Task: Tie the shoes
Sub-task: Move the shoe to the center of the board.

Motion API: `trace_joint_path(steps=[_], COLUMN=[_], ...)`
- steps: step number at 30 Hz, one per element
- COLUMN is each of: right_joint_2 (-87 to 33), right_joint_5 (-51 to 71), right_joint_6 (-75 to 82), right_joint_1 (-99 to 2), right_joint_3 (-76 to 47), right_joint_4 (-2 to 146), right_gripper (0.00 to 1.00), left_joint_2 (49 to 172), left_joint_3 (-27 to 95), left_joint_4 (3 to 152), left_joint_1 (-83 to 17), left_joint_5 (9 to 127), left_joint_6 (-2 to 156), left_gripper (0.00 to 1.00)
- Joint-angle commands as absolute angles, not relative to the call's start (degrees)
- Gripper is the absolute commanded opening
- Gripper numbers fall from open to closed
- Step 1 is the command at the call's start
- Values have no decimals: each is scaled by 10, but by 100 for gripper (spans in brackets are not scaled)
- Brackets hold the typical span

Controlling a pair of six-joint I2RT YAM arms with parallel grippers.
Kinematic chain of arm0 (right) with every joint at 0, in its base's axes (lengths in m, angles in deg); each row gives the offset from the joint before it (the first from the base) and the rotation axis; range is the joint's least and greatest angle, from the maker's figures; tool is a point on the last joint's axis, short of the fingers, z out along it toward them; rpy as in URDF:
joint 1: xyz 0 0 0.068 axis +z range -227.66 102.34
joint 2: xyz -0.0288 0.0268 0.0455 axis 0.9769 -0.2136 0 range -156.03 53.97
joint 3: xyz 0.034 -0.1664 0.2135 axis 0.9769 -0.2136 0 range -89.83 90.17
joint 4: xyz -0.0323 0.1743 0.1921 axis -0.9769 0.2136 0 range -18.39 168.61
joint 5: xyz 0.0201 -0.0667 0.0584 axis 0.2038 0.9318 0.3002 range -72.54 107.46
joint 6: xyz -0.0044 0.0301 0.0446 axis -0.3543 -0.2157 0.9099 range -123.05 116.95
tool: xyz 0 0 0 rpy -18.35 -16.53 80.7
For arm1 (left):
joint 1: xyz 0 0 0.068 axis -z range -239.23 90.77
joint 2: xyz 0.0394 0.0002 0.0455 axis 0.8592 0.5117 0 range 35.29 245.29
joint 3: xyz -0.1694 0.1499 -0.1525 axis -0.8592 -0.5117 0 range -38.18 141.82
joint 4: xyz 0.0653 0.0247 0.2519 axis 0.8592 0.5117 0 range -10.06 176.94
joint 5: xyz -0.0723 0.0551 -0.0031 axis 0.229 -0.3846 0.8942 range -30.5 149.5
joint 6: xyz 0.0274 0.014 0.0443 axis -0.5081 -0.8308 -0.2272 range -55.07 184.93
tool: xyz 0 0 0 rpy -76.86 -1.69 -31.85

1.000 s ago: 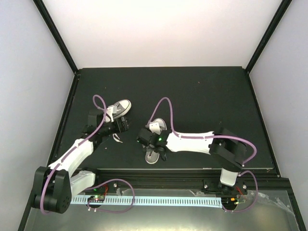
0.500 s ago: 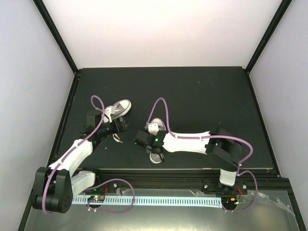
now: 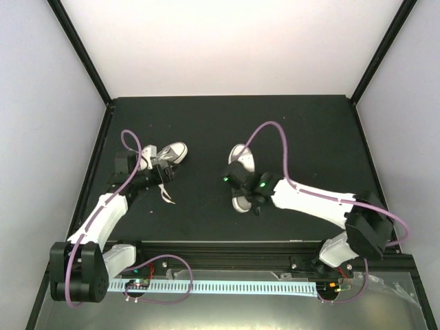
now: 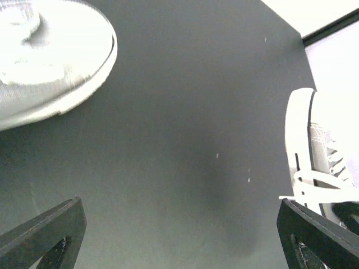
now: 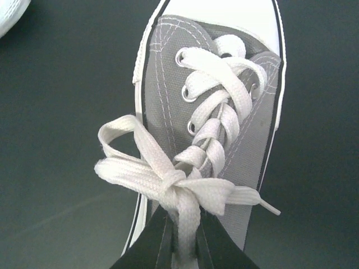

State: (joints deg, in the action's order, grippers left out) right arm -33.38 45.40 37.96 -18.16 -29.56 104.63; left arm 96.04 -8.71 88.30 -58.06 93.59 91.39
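The right gripper carries the tied shoe by its laces [image 5: 162,174] outward and to the right in the top view next, then sets it down and releases, since the center of the board has to be clear for the other shoe.
Two grey shoes with white toe caps and laces lie on the black table. The left shoe [image 3: 173,151] [image 4: 56,56] lies just beyond my left gripper [image 3: 162,172] [image 4: 179,241]. That gripper is open, with only bare mat between its fingers. The right shoe [image 3: 240,204] [image 5: 168,112] lies partly under my right gripper [image 3: 250,196] [image 5: 183,238]. It shows at the right edge of the left wrist view [image 4: 317,151]. A loose bow [image 5: 162,174] sits on its laces, and the right gripper is shut on a lace strand [image 5: 185,218] coming out of the knot.
A loose white lace end [image 3: 166,196] trails on the table [image 3: 302,137] near the left arm. The table's black rim [image 3: 103,137] and pale walls enclose it. Purple cables loop over both arms.
My right gripper has shut on the lace and swung right and away from the bases, taking its shoe along. My left arm has drawn slightly left, still open.
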Motion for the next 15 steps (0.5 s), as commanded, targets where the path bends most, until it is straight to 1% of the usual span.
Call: trace_joint_path(steps=[1,5,8,12,15], right_joint_2=[-281,-269,-285,-318,-330], right_joint_5=[434,376,331,302,282], right_joint_6=[250,176,142,128,133], right_joint_1=[-286,-409,-480,-529,-547], right_joint_3=[-352,-384,-386,-385,-389], right_joint_4=[933,876,854,844,844], right_gripper=[2,2,2,2,3], left_joint_2=[977,1029,1062,1068,1066], left_joint_3=[-1,64,79,79,59], left_joint_4=[948,1010,1008,1006,993], left_joint_1=[-610,-647,-702,-744,-774], left_joint_5=[940,896,885,790,769], left_joint_6=[867,832,843,843,848], left_gripper=[96,96,96,96,96])
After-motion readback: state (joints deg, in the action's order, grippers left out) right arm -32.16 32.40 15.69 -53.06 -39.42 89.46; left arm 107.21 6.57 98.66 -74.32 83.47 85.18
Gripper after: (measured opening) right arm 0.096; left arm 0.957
